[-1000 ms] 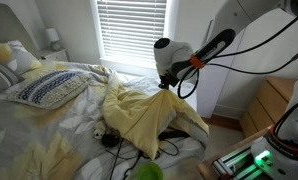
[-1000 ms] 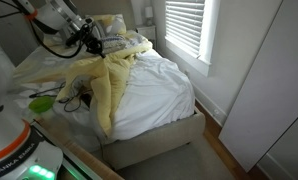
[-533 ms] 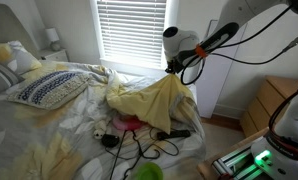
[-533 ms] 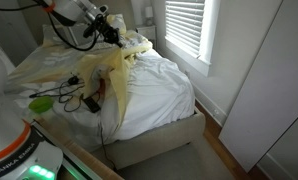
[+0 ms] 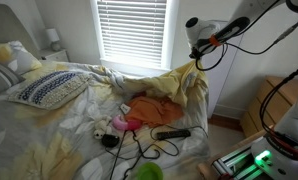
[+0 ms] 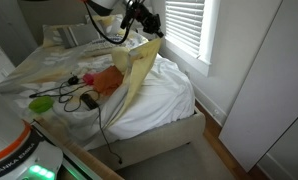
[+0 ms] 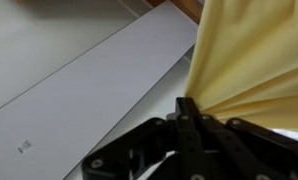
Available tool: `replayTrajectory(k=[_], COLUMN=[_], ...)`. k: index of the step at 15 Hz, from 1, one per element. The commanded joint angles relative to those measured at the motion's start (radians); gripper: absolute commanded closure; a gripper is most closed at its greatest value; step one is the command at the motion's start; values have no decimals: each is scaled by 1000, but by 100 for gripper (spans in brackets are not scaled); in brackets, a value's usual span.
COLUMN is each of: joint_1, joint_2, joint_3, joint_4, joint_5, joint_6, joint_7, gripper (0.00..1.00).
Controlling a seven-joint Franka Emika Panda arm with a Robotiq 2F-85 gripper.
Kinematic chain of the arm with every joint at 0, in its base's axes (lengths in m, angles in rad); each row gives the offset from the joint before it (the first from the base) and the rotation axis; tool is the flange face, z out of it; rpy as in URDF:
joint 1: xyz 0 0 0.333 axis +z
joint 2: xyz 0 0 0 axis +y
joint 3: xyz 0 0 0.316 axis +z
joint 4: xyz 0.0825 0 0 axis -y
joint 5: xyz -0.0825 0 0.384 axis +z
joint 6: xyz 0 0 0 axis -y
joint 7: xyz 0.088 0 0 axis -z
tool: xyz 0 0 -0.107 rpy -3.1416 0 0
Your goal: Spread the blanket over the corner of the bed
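Note:
My gripper carries the lifted edge toward the window side and releases it there next, since the bed's bare white corner [image 6: 179, 92] lies on that side of my gripper.
The pale yellow blanket [image 5: 174, 85] lies rumpled across the white bed [image 5: 49, 140], and one edge is lifted high over the bed's far corner. My gripper [image 5: 198, 62] is shut on that lifted edge, and the cloth hangs down from it in a taut sheet. In an exterior view the gripper [image 6: 152, 30] holds the blanket [image 6: 137, 65] above the bed's side near the window. In the wrist view the black fingers [image 7: 189, 112] are pinched together on the yellow cloth [image 7: 254, 60], which fans out from them.
An orange cloth, a pink toy [image 5: 144, 110], a black remote [image 5: 171, 133], cables [image 5: 139, 150] and a green object [image 5: 144, 172] lie on the bed. A patterned pillow [image 5: 49, 88] lies at the head. The window blinds [image 5: 129, 35] are behind; a wooden dresser [image 5: 274, 100] stands beside.
My gripper has moved up and towards the window side with the blanket edge in it. The blanket has been pulled off the orange cloth and the remote, which now show.

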Motion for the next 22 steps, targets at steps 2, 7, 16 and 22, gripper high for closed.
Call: replayTrajectory(k=[2,7,16,22], joint_1=[-67,-96,-139,-99], joint_2=[87,153,115,46], joint_3=[-13,-32,66,139], joint_4=[97,145,147,8], joint_5=[-82,-105,195,472], joint_6=[-42,-97,-144,-156], joint_7=[144,211,-46,-249], gripper=[100,100,22,0])
